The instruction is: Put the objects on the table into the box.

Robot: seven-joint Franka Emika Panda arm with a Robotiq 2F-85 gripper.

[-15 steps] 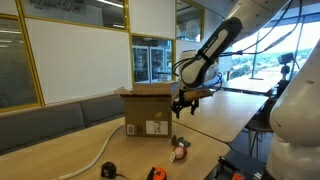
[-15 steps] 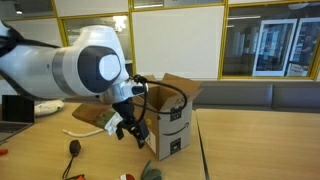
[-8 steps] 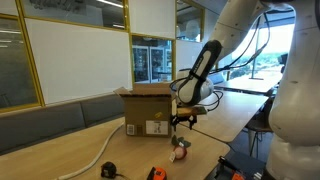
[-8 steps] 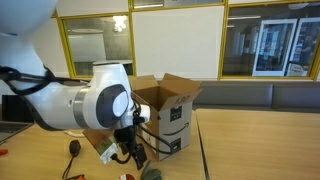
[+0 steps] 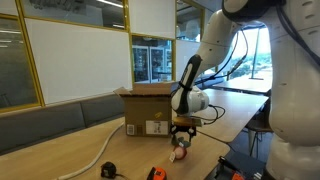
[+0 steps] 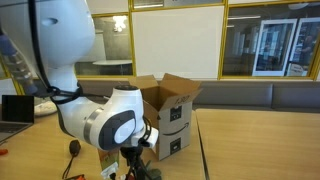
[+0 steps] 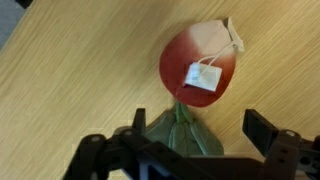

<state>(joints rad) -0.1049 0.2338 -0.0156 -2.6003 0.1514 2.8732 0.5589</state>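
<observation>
I should lower my open gripper and move it past the radish's green leaves onto the radish's round red body (image 5: 180,154) (image 7: 200,62), because my fingers are still beside the leaves.
A red plush radish with green leaves and a white tag (image 7: 198,68) lies on the wooden table; it also shows in an exterior view (image 5: 180,153). My gripper (image 7: 200,130) is open and hangs right above it, one finger on each side of the leaves, in the wrist view. In an exterior view the gripper (image 5: 181,137) sits just over the toy. The open cardboard box (image 5: 147,110) stands behind it and also shows in the exterior view from the opposite side (image 6: 170,112). In that view the arm hides the toy.
An orange object (image 5: 155,174) and a black object with a white cable (image 5: 110,169) lie on the table (image 5: 60,150) near its front. A laptop (image 6: 14,108) stands at the far side. The table edge runs close to the toy.
My gripper has come down from beside the box top to just above the radish toy. The toy has not moved.
</observation>
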